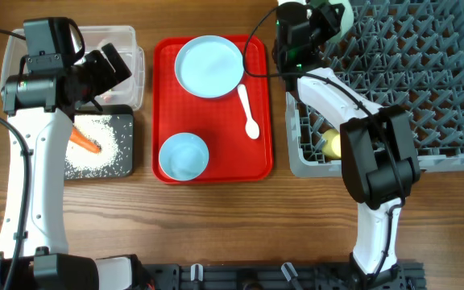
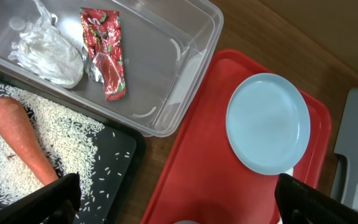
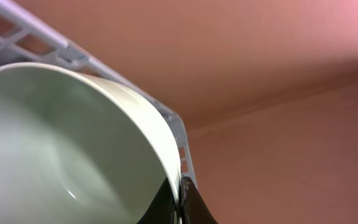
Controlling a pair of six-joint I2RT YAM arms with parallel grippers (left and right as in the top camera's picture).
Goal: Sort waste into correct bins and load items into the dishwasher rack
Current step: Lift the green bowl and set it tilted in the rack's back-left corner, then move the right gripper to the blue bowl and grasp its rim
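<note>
The raised mint bowl needs to go down among the rack's empty wires by the rack's far corner, where my right gripper needs to release the bowl's rim, since those pegs lie below my right gripper.
My left gripper [image 2: 185, 211] hangs open over the gap between the black tray [image 2: 120, 149] and the red serving tray [image 2: 197, 155], holding nothing. The black tray holds an orange carrot [image 2: 17, 137] and white rice [image 2: 67, 127]. In the clear tub [image 2: 185, 43] lie a crumpled tissue [image 2: 45, 50] and a red wrapper [image 2: 107, 53]. My right gripper [image 3: 180, 198] is shut on the rim of a mint bowl [image 3: 61, 149], raised over the grey rack's [image 1: 425, 89] far left corner. A yellow cup [image 1: 331, 145] sits in the rack. A plate [image 1: 208, 66], spoon [image 1: 248, 111] and second bowl [image 1: 184, 155] rest on the red tray.
The clear tub [image 1: 123, 48] and black tray [image 1: 123, 153] stand at the left, one behind the other. The red tray [image 1: 260, 153] is in the middle and the rack fills the right. My right arm [image 1: 377, 153] reaches across the rack's left edge.
</note>
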